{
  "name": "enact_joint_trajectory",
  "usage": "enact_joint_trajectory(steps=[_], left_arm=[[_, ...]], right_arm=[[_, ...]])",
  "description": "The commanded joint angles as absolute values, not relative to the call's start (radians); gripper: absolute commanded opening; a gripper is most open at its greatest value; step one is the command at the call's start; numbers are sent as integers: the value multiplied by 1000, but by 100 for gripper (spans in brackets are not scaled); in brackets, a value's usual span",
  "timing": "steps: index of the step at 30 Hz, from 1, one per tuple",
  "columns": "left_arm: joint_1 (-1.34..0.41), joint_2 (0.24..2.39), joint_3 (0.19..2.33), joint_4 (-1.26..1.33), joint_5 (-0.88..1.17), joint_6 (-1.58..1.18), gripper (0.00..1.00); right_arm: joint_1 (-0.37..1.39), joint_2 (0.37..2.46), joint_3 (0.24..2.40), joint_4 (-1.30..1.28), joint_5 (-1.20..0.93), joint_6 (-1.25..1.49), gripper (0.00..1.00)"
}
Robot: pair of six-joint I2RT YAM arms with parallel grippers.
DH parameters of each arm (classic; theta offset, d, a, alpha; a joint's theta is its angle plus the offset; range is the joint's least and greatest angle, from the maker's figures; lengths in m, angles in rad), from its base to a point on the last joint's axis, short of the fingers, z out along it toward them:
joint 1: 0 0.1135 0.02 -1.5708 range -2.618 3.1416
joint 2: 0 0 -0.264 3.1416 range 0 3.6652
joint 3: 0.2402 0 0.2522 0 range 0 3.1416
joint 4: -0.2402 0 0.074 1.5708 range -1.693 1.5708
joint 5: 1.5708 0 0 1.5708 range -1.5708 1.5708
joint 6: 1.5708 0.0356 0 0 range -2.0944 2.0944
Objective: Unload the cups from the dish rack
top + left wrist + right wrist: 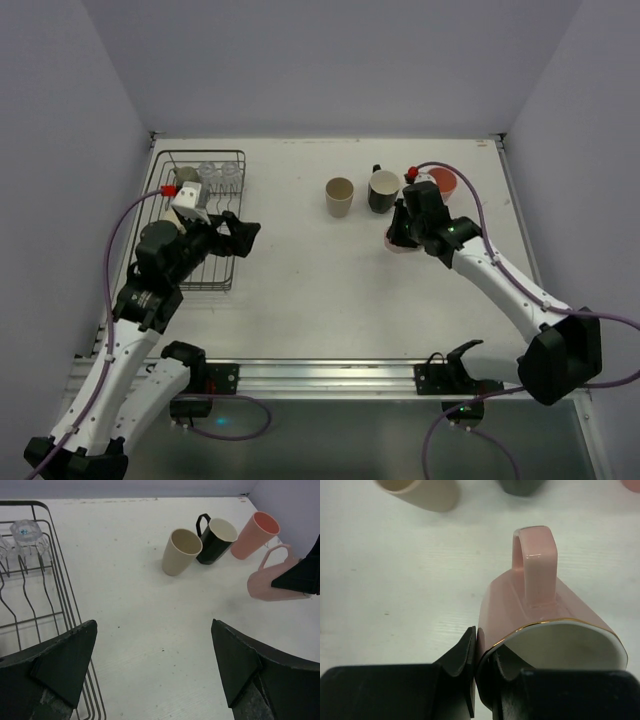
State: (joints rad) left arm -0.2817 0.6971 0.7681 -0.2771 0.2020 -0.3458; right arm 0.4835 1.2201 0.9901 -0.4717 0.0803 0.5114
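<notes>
The table is bare on the near side of the salmon-pink tumbler. I will lower my right gripper there, turn the mug upright and let go of the mug's rim.
The dark wire dish rack (205, 153) sits at the far left, partly under my left arm; it also shows in the left wrist view (37, 607). Clear glasses (220, 172) (25, 531) and a grey cup (186, 178) stand in its far end. My left gripper (241, 234) (152, 655) is open and empty at the rack's right edge. A beige tumbler (340, 197) (181, 551), a black handled mug (383, 190) (216, 541) and a salmon-pink tumbler (443, 183) (255, 534) stand upright at the back right. My right gripper (403, 236) (482, 650) is shut on the rim of the pale pink mug (535, 605) (272, 582), which is tilted low over the table.
Grey walls close the table at the back and both sides. A metal rail (330, 375) with both arm bases runs along the near edge. Bare white table (310, 270) lies between the rack and the set-down cups.
</notes>
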Motion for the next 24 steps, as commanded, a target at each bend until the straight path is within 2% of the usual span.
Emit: enact_joint_trajectory(steps=[1, 11, 20, 23, 24], left_arm=[[-317, 663, 743, -310, 72, -256, 100], [-345, 652, 724, -336, -6, -255, 100], [-345, 692, 729, -354, -83, -261, 100], [-345, 715, 738, -365, -132, -270, 100], [-345, 727, 742, -367, -152, -271, 100]], right_arm=[[479, 1287, 1100, -603, 251, 424, 0], [327, 1545, 1267, -655, 265, 328, 0], [259, 1644, 1252, -649, 216, 301, 6], [253, 1644, 1247, -647, 190, 295, 14], [253, 1640, 1246, -649, 189, 295, 25]])
